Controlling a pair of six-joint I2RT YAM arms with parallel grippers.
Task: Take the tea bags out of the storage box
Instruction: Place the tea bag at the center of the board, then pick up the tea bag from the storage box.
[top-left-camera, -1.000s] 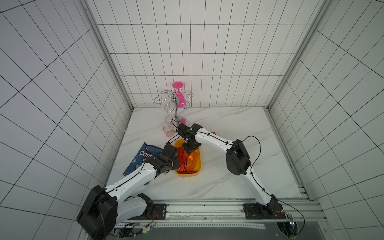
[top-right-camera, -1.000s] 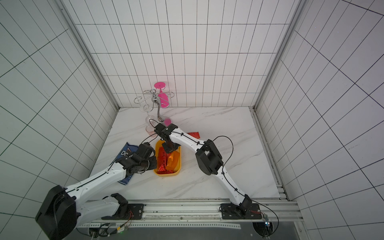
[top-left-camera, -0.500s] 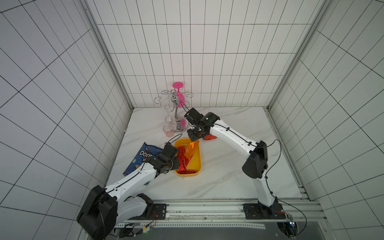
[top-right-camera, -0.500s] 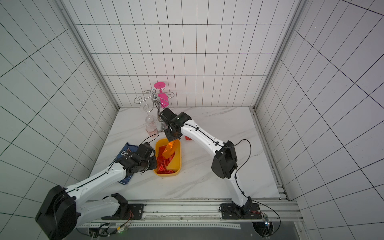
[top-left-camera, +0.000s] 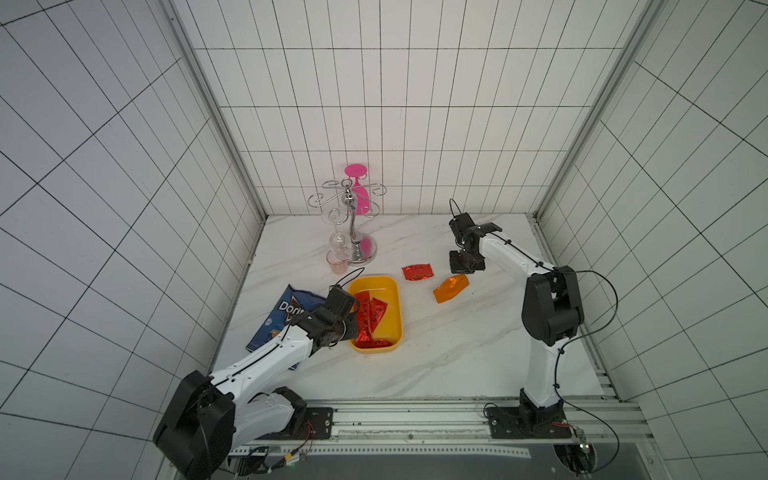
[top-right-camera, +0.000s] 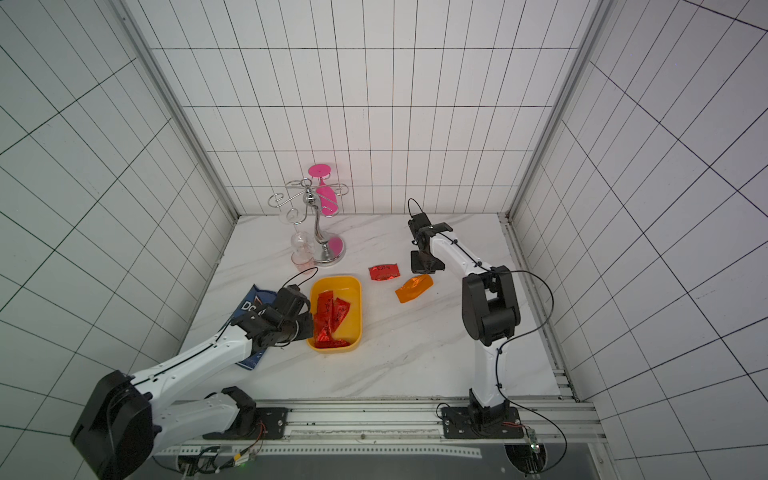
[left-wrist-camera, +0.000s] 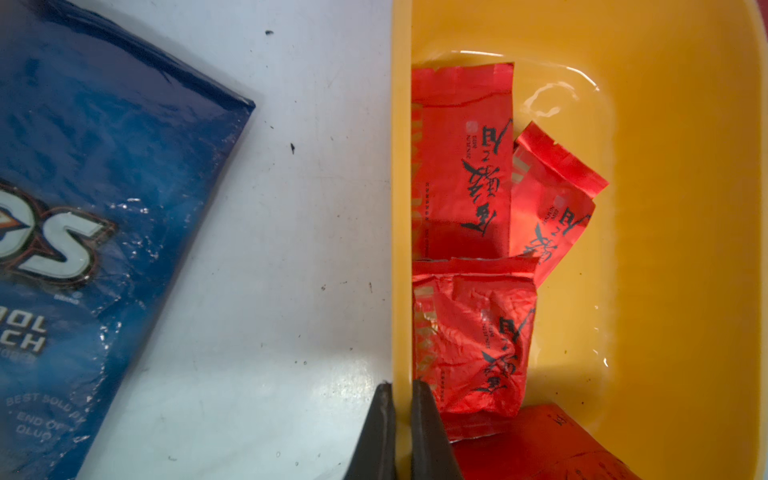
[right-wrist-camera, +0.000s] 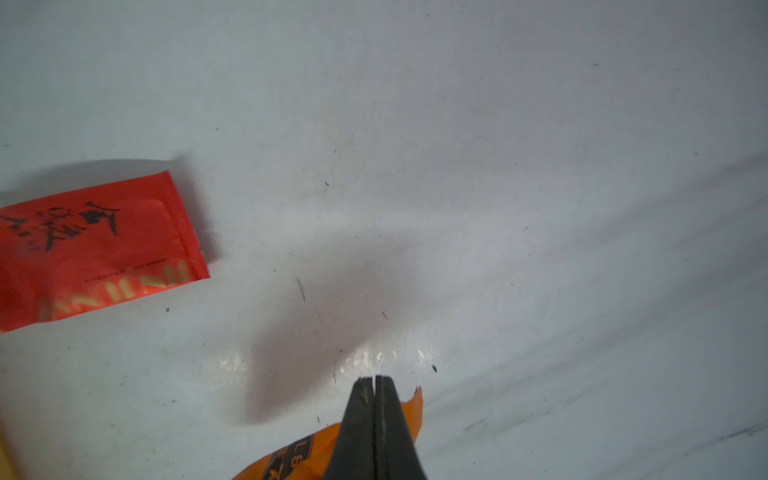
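Note:
The orange tea bag (right-wrist-camera: 291, 457) goes down with my right gripper next for release on the bare tabletop (right-wrist-camera: 292, 348) beside the red tea bag, since that spot lies below the gripper.
The yellow storage box (top-left-camera: 400, 307) sits left of centre, and several red tea bags (top-left-camera: 370, 316) lie inside it along its left wall (left-wrist-camera: 461, 166). My left gripper (left-wrist-camera: 402, 384) is shut on that wall of the storage box (left-wrist-camera: 401, 208), one finger inside and one outside. One red tea bag (top-left-camera: 417, 272) lies flat on the table beyond the box, also seen in the right wrist view (right-wrist-camera: 95, 249). My right gripper (right-wrist-camera: 375, 378) is shut on a corner of the orange tea bag (right-wrist-camera: 291, 457). In both top views this tea bag (top-right-camera: 413, 288) slants down from the right gripper (top-right-camera: 424, 270).
A blue Doritos bag (top-left-camera: 286, 316) lies on the table left of the box, partly under my left arm. A chrome glass rack (top-left-camera: 353, 224) stands at the back with a pink glass (top-left-camera: 359, 195) hanging on it. A small pink cup (top-left-camera: 334, 266) stands by its base.
My right gripper has lifted from the box and swung to the back right, carrying the orange tea bag past the red one on the table. My left arm has not moved.

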